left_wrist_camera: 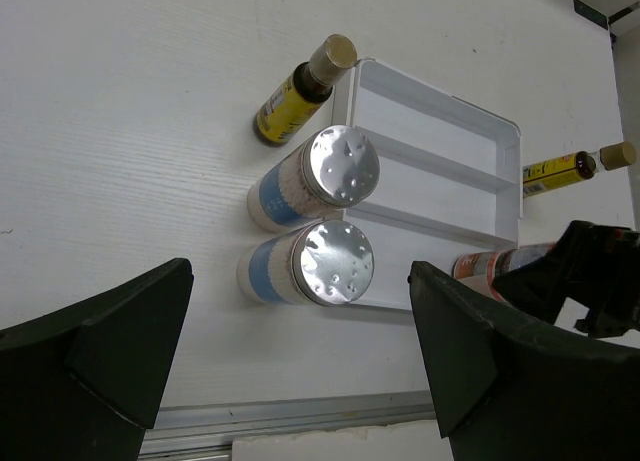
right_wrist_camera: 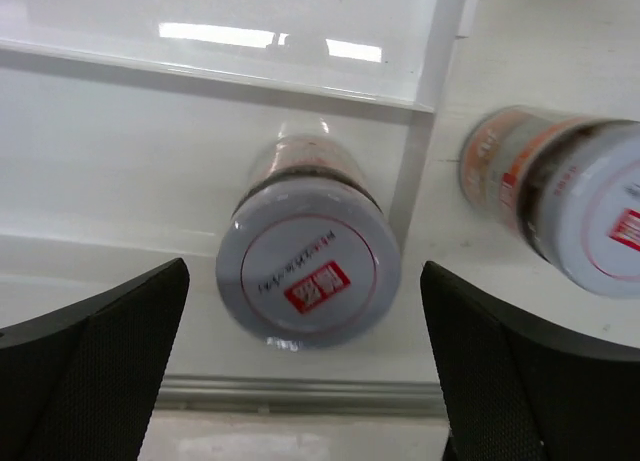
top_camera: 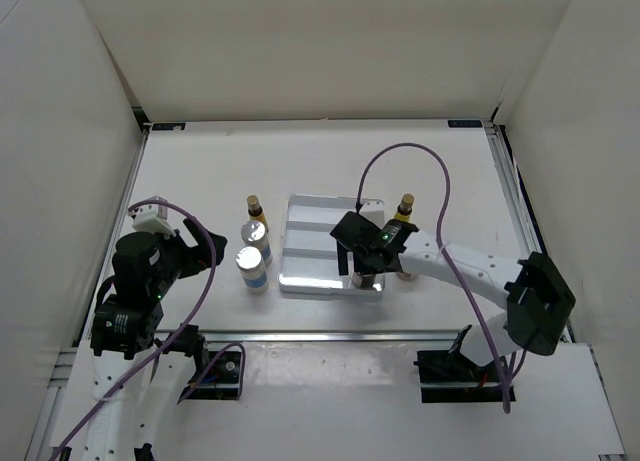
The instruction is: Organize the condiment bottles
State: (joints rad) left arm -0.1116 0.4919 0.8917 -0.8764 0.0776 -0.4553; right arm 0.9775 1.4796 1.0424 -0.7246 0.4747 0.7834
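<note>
I need to move my right gripper to the right in the top view and down around the second jar's lid (right_wrist_camera: 598,209), since this jar still stands outside the tray.
The white ridged tray (top_camera: 305,243) lies mid-table. A squat brownish jar with a red-marked lid (right_wrist_camera: 308,271) stands in the tray's near compartment, against its right wall. My right gripper (right_wrist_camera: 305,281) hovers over it, open, a finger on each side and not touching; it also shows in the top view (top_camera: 365,253). The second jar (right_wrist_camera: 570,206) stands just outside the tray on the right. Two white-blue bottles (left_wrist_camera: 335,166) (left_wrist_camera: 330,263) and a yellow-amber bottle (left_wrist_camera: 300,91) stand left of the tray. The other yellow-amber bottle (top_camera: 404,209) stands to its right. My left gripper (left_wrist_camera: 300,316) is open and empty, near the table's front left.
White walls enclose the table on three sides. A metal rail (top_camera: 330,333) runs along the near edge. The right arm's purple cable (top_camera: 400,156) loops above the tray's far right. The tray's middle and far compartments (left_wrist_camera: 440,151) hold nothing.
</note>
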